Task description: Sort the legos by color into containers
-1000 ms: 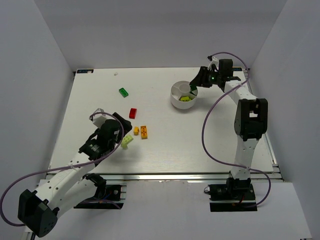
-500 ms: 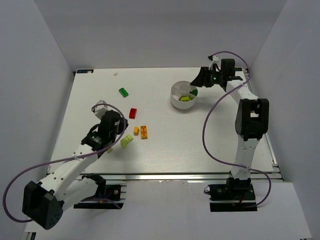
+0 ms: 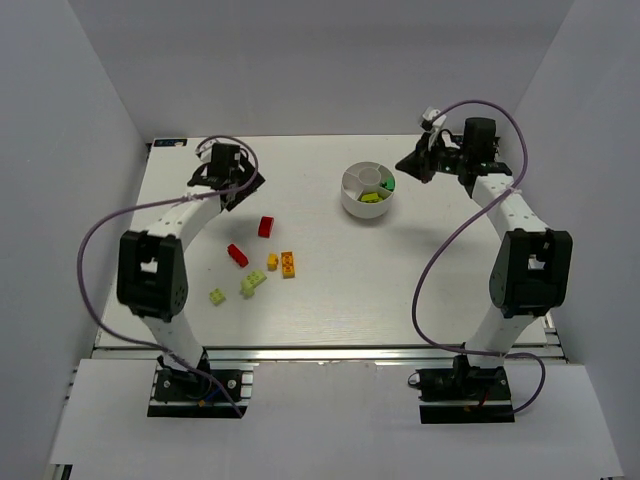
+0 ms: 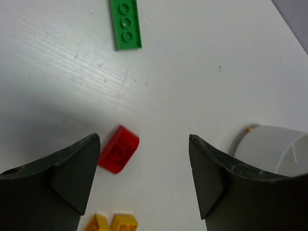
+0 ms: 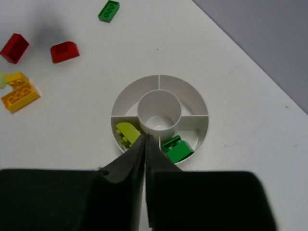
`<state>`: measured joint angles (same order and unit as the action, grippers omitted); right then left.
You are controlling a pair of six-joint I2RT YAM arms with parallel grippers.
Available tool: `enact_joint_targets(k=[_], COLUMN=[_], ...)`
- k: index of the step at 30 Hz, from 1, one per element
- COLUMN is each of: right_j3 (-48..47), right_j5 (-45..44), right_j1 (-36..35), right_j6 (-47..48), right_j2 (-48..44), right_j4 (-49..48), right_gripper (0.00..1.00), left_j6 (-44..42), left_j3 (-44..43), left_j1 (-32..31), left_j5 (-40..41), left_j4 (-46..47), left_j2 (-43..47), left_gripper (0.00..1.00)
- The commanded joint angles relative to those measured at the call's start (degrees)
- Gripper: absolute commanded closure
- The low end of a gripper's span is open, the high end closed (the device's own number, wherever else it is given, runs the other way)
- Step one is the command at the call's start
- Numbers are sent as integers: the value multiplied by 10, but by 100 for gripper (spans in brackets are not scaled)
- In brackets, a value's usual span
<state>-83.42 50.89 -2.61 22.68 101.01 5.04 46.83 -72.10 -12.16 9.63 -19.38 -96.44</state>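
The green plate [image 4: 125, 24] is outward and below; I should next lower my left gripper's open fingers over its clear long sides.
The white dish [image 3: 350, 199] [image 5: 192, 103] stands a little right of centre, toward the back; one of its containers holds a lime lego [image 5: 126, 132], the neighbouring one a dark green lego [image 5: 177, 148]. My right gripper [image 3: 405, 163] [image 5: 146, 136] is shut on nothing, just right of the dish. My left gripper [image 3: 243, 188] [image 4: 143, 144] hangs open above the table's far left, empty. A red lego [image 4: 118, 155] [image 3: 265, 227] lies by its left finger, and a green plate [image 4: 125, 24] lies beyond. Loose on the table are another red lego [image 3: 237, 255], orange-yellow legos [image 3: 288, 264] and lime legos [image 3: 253, 284].
A small lime piece [image 3: 217, 296] lies nearest the left arm's base. White walls close the table at left, right and back. Purple cables loop from both arms over the table sides.
The left arm swung from the near left up toward the far left, uncovering a red lego. The right gripper left the green lego in the dish, backed off to the right and shut.
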Motion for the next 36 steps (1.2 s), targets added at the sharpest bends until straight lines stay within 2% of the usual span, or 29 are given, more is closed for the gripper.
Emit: enact_joint_targets(k=[1, 3, 5, 6, 9, 13, 21, 24, 34, 36], right_j3=[29, 43, 63, 70, 89, 101, 106, 105, 111, 112], right_j5=[42, 43, 42, 44, 48, 47, 45, 47, 49, 50], right_j1=[1, 1, 1, 1, 1, 2, 10, 12, 16, 16], right_j6=[29, 15, -2, -7, -25, -44, -67, -69, -79, -79], right_j2=[-12, -20, -34, -41, -50, -54, -49, -47, -53, -55], right_j4=[23, 10, -7, -14, -33, -44, -68, -67, -71, -71], right_gripper=[100, 100, 93, 92, 90, 89, 88, 88, 88, 88], left_j6=[-48, -51, -57, -59, -68, -74, -83, -87, -96, -97], left_j3=[-114, -200, -262, -326, -428, -495, -474, -475, -502, -497], left_j1=[11, 16, 21, 22, 22, 23, 23, 23, 22, 23], left_j5=[8, 27, 36, 49, 80, 119, 129, 127, 110, 109], left_j4=[-62, -99, -143, -159, -202, -234, -205, -197, -218, -220], left_j2=[-97, -148, -224, -249, -328, -391, -420, -429, -465, -463], left_gripper=[16, 16, 17, 17, 17, 17, 18, 22, 40, 50])
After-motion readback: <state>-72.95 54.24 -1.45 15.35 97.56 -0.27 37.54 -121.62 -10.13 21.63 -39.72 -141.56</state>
